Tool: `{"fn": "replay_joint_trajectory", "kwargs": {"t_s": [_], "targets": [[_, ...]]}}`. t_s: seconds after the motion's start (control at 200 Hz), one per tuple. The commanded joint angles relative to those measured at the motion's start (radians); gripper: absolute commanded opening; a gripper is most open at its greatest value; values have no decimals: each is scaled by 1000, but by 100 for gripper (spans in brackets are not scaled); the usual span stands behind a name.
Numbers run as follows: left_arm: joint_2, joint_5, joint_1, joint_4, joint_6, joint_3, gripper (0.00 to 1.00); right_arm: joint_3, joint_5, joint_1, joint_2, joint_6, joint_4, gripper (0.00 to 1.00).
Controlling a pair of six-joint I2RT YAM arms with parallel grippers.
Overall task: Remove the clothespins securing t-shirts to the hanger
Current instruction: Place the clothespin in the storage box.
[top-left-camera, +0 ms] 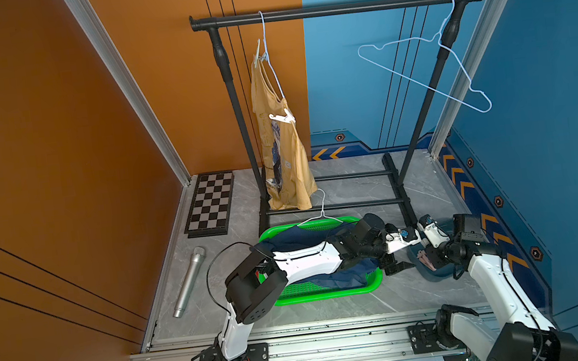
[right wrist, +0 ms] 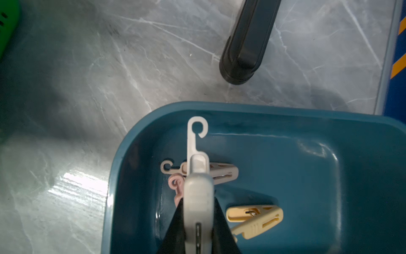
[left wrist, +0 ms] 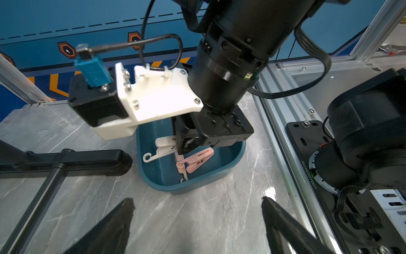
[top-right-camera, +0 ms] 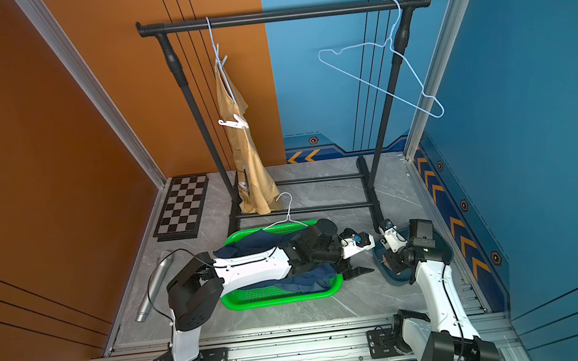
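Note:
My right gripper lowers a little into the teal tray (right wrist: 136,136) next and releases the white hooked clothespin, since the tray's bottom lies directly below the gripper.
My right gripper (right wrist: 198,220) is shut on a white hooked clothespin (right wrist: 198,187), held just above a teal tray (right wrist: 136,136). In the tray lie a beige-pink clothespin (right wrist: 222,172), a pink one (right wrist: 175,184) and a yellow one (right wrist: 257,220). My left gripper (left wrist: 197,211) is open and empty over the marble floor, beside the tray. The mustard-yellow t-shirt (top-left-camera: 281,145) hangs on a hanger from the rail, with a white clothespin (top-left-camera: 282,117) at its shoulder and a pale one (top-left-camera: 258,57) near the hook. The navy t-shirt (top-left-camera: 305,237) and the slate-blue t-shirt (top-left-camera: 343,279) lie in the green basket (top-left-camera: 330,293).
The black clothes rack (top-left-camera: 334,9) also carries an empty wire hanger (top-left-camera: 423,73); its foot (right wrist: 246,44) ends close to the tray. Another hanger (top-left-camera: 321,214) rests on the basket. A chessboard (top-left-camera: 210,205) and a microphone (top-left-camera: 189,281) lie at the left.

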Motion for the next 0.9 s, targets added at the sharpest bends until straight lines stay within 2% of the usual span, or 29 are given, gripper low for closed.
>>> {"fn": "replay_joint_trajectory", "kwargs": {"t_s": [0.0,0.255,0.31,0.42,0.816,0.896], "targets": [[23,29,-10,-42,-9,41,93,0,23,-14,51,-43,-41,3],[45,18,-8,-75,-10,68,93,21,26,-14,127,-67,-43,6],[48,18,-7,-78,-11,72,93,23,33,-14,132,-67,-44,11],[43,18,-5,-79,-15,71,93,22,41,-13,123,-66,-45,29],[-43,1,8,-86,-41,56,94,41,64,-10,-48,-31,-67,58],[-77,-16,9,-86,-39,36,94,71,106,55,-76,18,-61,66]]}}
